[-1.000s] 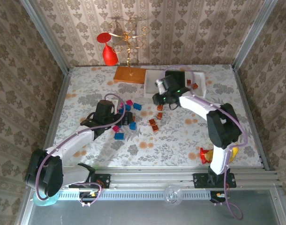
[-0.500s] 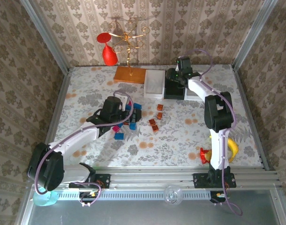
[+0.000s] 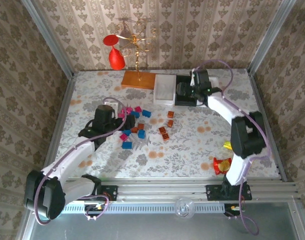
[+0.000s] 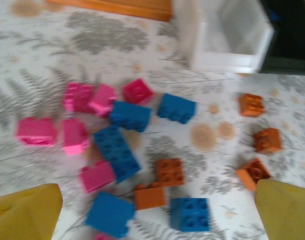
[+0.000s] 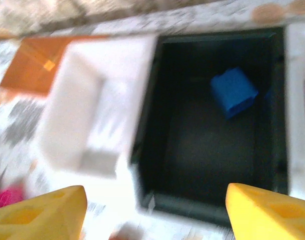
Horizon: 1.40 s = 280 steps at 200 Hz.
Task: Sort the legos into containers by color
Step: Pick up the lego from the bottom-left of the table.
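The nearest blue brick (image 3: 127,145) lies at the near edge of the pile with bare tabletop beside it, so my open left gripper needs to move back and down onto it.
Several legos lie loose mid-table: pink (image 4: 76,96), blue (image 4: 116,150) and orange (image 4: 168,171) bricks, with more orange ones (image 3: 163,132) to the right. My left gripper (image 4: 155,200) hovers open over this pile, its yellow fingers (image 4: 27,210) wide apart with nothing held; from above it (image 3: 117,121) sits at the pile's left side. My right gripper (image 5: 155,200) is open above the near rim of the black tray (image 5: 157,150), where one blue brick (image 5: 233,91) lies. A white tray (image 5: 87,100) stands left of it; another white tray (image 5: 298,110) adjoins on the right.
An orange-brown stand base (image 3: 139,80) with a gold stand and a red ornament (image 3: 116,57) stands left of the trays at the back. A red-yellow packet (image 3: 222,164) lies near the right arm's base. Patterned walls close in three sides.
My right gripper travelled from mid-table to the black tray and opened; a blue brick now lies in that tray. My left gripper shifted a little to the left of the pile, staying open.
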Tool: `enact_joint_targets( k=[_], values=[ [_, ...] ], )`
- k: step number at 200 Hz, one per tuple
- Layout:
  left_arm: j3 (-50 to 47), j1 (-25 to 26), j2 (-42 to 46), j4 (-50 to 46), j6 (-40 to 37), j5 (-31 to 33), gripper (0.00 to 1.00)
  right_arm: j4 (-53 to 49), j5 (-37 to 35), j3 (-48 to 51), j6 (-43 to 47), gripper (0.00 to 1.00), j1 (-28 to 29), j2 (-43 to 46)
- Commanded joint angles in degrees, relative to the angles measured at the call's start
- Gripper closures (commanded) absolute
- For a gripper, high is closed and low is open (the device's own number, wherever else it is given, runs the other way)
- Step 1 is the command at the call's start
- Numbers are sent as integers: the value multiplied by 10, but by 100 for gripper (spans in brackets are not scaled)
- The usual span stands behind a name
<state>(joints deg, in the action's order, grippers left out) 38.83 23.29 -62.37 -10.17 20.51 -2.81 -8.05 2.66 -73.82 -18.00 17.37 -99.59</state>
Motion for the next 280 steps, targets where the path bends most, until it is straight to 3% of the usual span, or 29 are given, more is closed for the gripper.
enact_joint_targets(
  k=[1,47,86,111,150,233,280],
  values=[
    [-20,-4,7,-59,2,-6,0,7,12,70,50,22,65,50],
    [-54,25,4,-116,52,23,1,2,-24,157,75,15,168,97],
    [-46,82,-61,-132,50,25,0,-5,-77,159,71,12,170,103],
    [-31,94,-97,-133,47,71,1,-8,-85,149,69,12,170,99],
    [-9,115,-153,-106,38,71,5,-10,-97,153,67,12,169,99],
    [7,161,-235,-97,70,121,43,-13,-115,169,58,11,159,120],
    [-8,181,-137,-77,105,131,57,-32,-156,165,89,11,145,132]
  ],
)
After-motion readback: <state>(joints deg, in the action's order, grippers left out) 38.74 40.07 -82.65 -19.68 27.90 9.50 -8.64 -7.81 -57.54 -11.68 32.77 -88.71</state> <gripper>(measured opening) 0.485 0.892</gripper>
